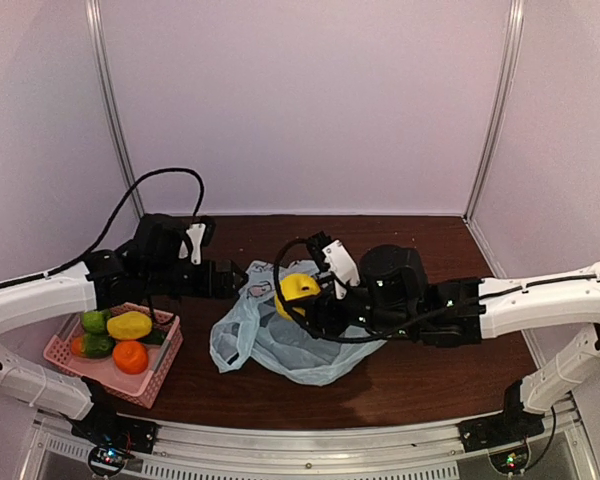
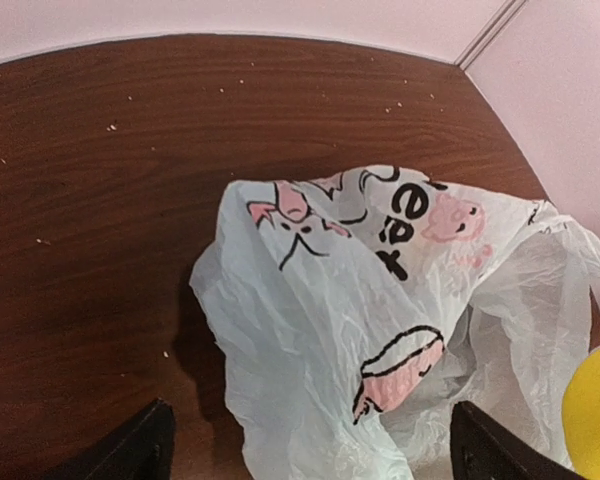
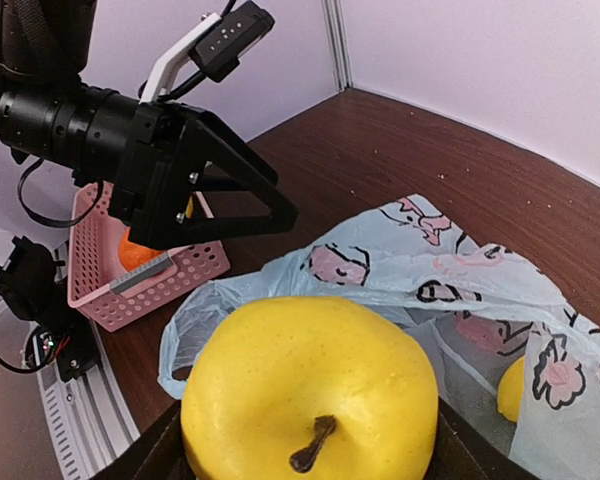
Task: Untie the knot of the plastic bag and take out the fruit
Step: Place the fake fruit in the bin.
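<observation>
The robot's right gripper will next carry the yellow fruit across the bag (image 1: pixel 280 345) and back over the bare bottom of the pink basket, beside the orange fruit.
The pale blue plastic bag (image 1: pixel 280 345) lies crumpled and open on the dark table, with cartoon prints facing up (image 2: pixel 380 290). No knot shows; a loose handle loop (image 3: pixel 180 335) lies toward the basket. My right gripper (image 1: pixel 302 296) is shut on a yellow apple-like fruit (image 3: pixel 310 385), stem toward the camera, held just above the bag. A second yellow fruit (image 3: pixel 513 392) lies inside the bag (image 3: pixel 430 265). My left gripper (image 1: pixel 238 278) is open at the bag's far left edge, its jaws wide apart with nothing between them (image 2: pixel 315 450).
A pink perforated basket (image 1: pixel 62 350) at the front left holds a yellow fruit (image 1: pixel 129 325), green ones (image 1: pixel 94 321), an orange one (image 1: pixel 130 357) and a dark green one. It also shows in the right wrist view (image 3: pixel 150 280). Walls enclose the table.
</observation>
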Available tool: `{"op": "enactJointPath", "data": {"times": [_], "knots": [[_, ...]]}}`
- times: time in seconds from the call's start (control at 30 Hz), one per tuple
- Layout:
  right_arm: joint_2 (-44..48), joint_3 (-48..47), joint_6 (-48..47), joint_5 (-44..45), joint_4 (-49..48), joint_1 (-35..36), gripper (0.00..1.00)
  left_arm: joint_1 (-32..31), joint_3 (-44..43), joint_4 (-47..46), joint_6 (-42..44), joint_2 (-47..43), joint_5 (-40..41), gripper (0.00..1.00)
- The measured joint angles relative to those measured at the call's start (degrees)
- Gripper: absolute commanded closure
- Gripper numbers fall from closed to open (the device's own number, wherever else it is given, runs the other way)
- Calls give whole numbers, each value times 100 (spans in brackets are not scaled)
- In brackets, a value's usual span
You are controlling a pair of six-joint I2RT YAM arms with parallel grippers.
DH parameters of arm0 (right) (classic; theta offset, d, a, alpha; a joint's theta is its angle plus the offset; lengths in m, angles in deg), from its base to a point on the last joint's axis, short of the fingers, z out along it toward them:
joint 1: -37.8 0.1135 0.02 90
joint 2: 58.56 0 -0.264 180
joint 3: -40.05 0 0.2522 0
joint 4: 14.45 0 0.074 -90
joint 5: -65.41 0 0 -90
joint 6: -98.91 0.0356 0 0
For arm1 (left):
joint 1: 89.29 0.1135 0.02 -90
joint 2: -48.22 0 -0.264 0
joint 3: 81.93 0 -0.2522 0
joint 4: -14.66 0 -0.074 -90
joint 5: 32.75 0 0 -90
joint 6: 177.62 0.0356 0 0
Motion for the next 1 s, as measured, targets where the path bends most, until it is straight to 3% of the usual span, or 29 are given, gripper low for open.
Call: {"op": "enactJointPath", "data": {"times": [0.33, 0.63, 1.0], "knots": [[-966, -1259, -341, -343, -127, 358, 40, 1434, -1204, 1475, 1287, -236, -343, 3], [-2618, -2885, -623, -807, -131, 750, 40, 2962, -1314, 1510, 2186, -520, -514, 3], [-4645, -4942, -780, -1504, 46, 992, 40, 3130, -715, 1246, 2551, -988, -404, 2]]}}
